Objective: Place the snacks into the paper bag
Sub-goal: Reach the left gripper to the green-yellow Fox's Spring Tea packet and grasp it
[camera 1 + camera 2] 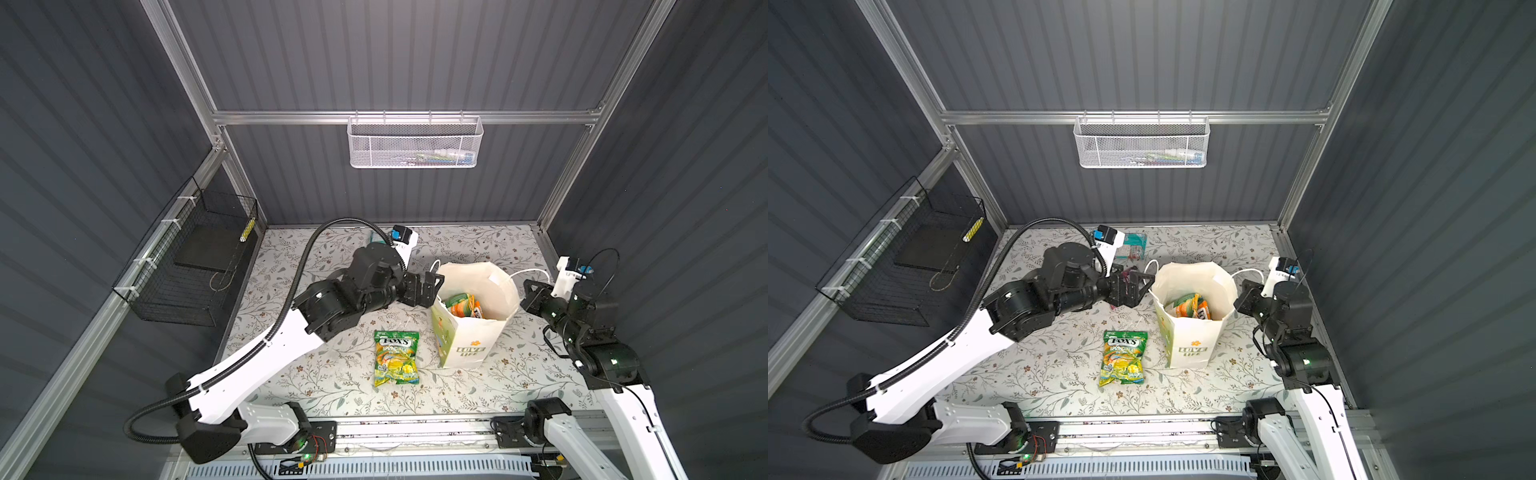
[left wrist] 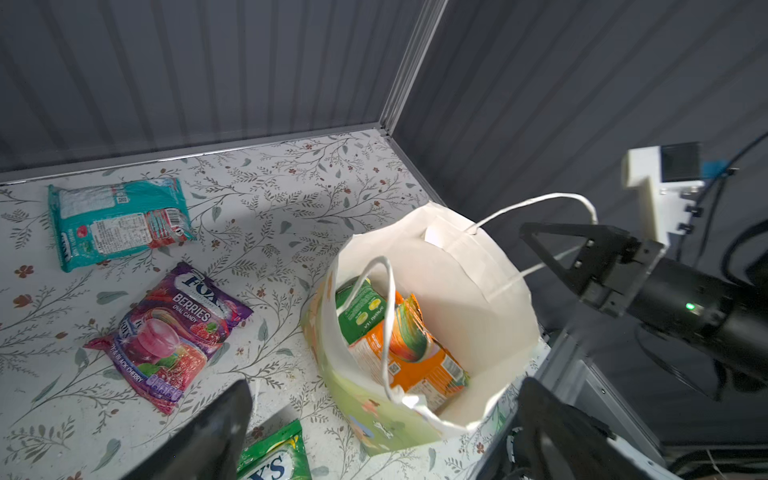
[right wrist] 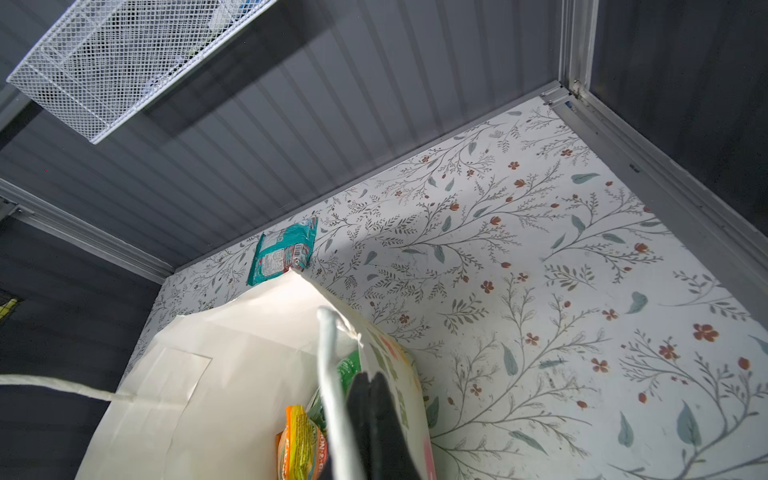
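The left gripper will next draw back, lower and close on the green FOX'S packet (image 1: 396,357) below and back toward the robot's base, at the packet's edge away from the bag.
The cream paper bag (image 1: 469,340) (image 1: 1192,345) stands upright and open, right of the table's middle. Orange and green snacks (image 1: 463,305) (image 2: 399,345) lie inside it. A green FOX'S packet (image 1: 396,357) (image 1: 1124,357) lies flat just left of the bag. A purple berries packet (image 2: 170,336) and a teal packet (image 2: 118,220) (image 3: 282,251) lie farther back. My left gripper (image 1: 428,284) (image 2: 382,399) hangs open and empty over the bag's left rim. My right gripper (image 1: 525,291) (image 3: 370,382) is shut at the bag's right rim. A white cord handle (image 3: 332,374) runs along its fingers.
A white mesh basket (image 1: 415,143) hangs on the back wall. A black wire basket (image 1: 187,266) is fixed to the left wall. Grey walls close in the table on three sides. An aluminium rail (image 1: 415,428) runs along the front.
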Controlling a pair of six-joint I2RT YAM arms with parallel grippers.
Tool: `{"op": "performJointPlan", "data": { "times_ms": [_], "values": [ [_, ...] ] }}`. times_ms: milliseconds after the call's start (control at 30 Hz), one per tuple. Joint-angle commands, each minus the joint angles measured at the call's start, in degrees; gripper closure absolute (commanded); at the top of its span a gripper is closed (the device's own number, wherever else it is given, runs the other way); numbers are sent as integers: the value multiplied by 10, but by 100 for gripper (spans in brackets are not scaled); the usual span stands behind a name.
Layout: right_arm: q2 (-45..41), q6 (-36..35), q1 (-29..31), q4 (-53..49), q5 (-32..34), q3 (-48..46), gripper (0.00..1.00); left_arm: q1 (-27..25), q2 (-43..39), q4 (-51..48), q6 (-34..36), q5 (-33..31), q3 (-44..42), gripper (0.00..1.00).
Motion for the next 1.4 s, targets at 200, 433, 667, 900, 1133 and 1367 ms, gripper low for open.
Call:
{"op": "performJointPlan", "data": {
  "times_ms": [200,433,667,900,1133,1367],
  "values": [
    [-27,3,-3,12,-21,-15,100,0,-186,-76,-77,-116,-199,0],
    [-26,6,-3,17,-34,-23,100,-1,-178,-129,-170,-103,-325,0],
    [-16,8,-3,25,-62,-29,100,1,-46,-78,-181,-31,-376,1],
    [-17,5,-3,25,-78,-30,100,21,52,-7,-165,49,-402,13],
    [-8,4,-3,30,-80,-34,100,44,80,19,-153,73,-411,24],
    [-2,5,-3,33,-94,-36,100,68,84,81,-157,120,-449,32]
  ]
}}
